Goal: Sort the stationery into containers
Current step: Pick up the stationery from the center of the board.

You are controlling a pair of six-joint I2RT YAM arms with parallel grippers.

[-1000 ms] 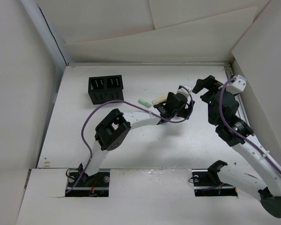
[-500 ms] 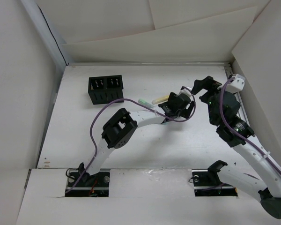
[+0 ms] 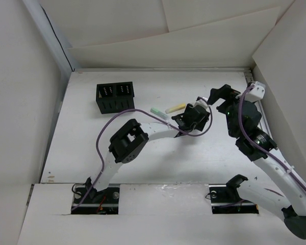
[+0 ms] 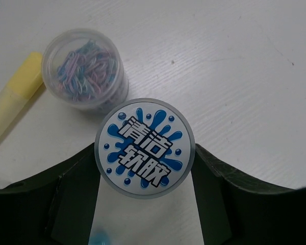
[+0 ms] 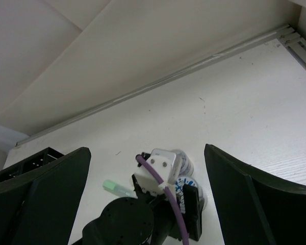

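Note:
My left gripper should lift the jar, swing over the organizer's empty farther section (image 3: 106,91) and let go, because that section is to the left of my left gripper in the top view.
A round jar with a blue splash label (image 4: 144,148) stands on the table, with my left gripper (image 4: 144,204) shut on its sides. Just beyond it is a clear tub of coloured paper clips (image 4: 86,71), and a yellow marker (image 4: 10,102) lies to their left. From above, the yellow marker (image 3: 175,108) and a pale green marker (image 3: 158,112) lie left of the left gripper (image 3: 196,115). The black compartmented organizer (image 3: 115,97) stands at the far left. My right gripper (image 3: 220,98) hangs open above the table beside the left one, holding nothing.
White walls close in the table at the back, left and right. A purple cable (image 3: 117,120) loops from the left arm over the table's middle. In the right wrist view, the left gripper (image 5: 168,204) sits below, between the right gripper's wide-apart fingers (image 5: 260,194).
The left gripper has shifted slightly right, uncovering the yellow marker, and its jaws have closed in on the round jar. The right arm has barely moved.

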